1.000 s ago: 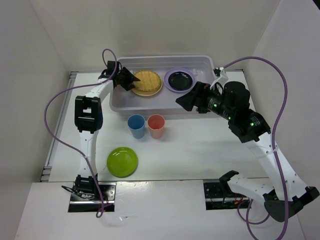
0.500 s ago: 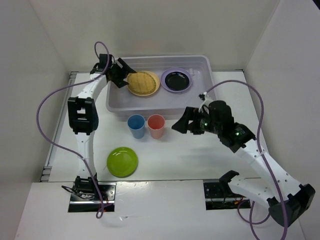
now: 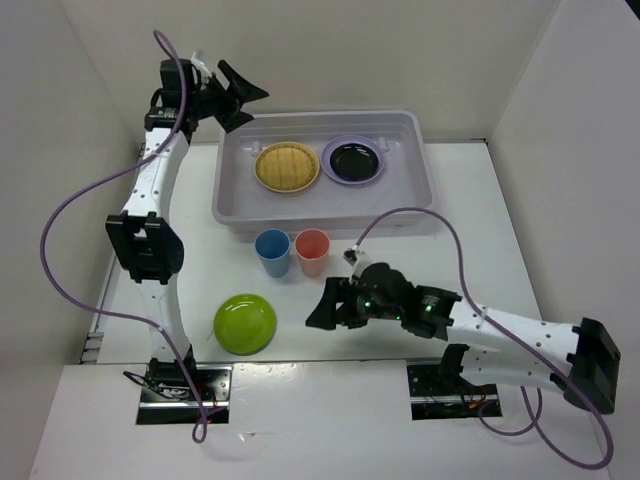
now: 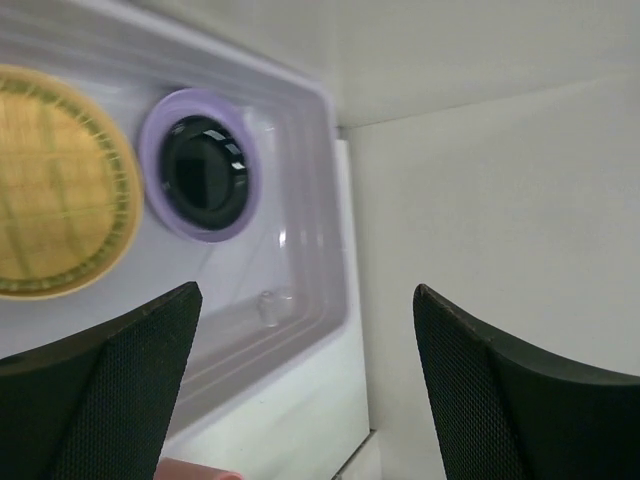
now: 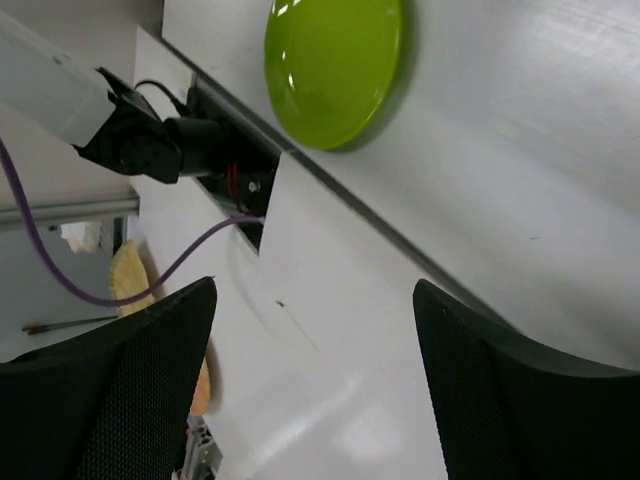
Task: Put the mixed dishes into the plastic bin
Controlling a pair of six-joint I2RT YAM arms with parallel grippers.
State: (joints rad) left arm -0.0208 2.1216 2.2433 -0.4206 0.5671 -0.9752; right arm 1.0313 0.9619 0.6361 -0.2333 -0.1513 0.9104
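I will next move my right gripper down and across to the left in the top view, onto the lime green plate's closest rim, because that rim is below it.
The plastic bin (image 3: 392,200) stands at the back of the table. In it lie the woven yellow-brown disc (image 3: 287,166) and the black plate (image 3: 354,159) stacked on the lilac plate (image 3: 330,160). I cannot make out a separate pale orange plate. The blue cup (image 3: 272,252) and the coral-red cup (image 3: 312,251) stand just in front of the bin. The lime green plate (image 3: 245,323) lies at the front left. My left gripper (image 3: 240,98) is open and empty, raised beyond the bin's back left corner. My right gripper (image 3: 325,310) is open and empty, low, right of the lime plate (image 5: 335,65).
The left wrist view looks down on the disc (image 4: 55,185), the lilac plate (image 4: 165,125) with the black plate (image 4: 205,170), and the bin's rim (image 4: 335,250). White walls close in the back and both sides. The arm bases and purple cables sit at the near edge.
My left gripper has let go of the woven disc, which now lies flat in the bin, and has risen back and left. My right arm swung from the bin down toward the lime plate.
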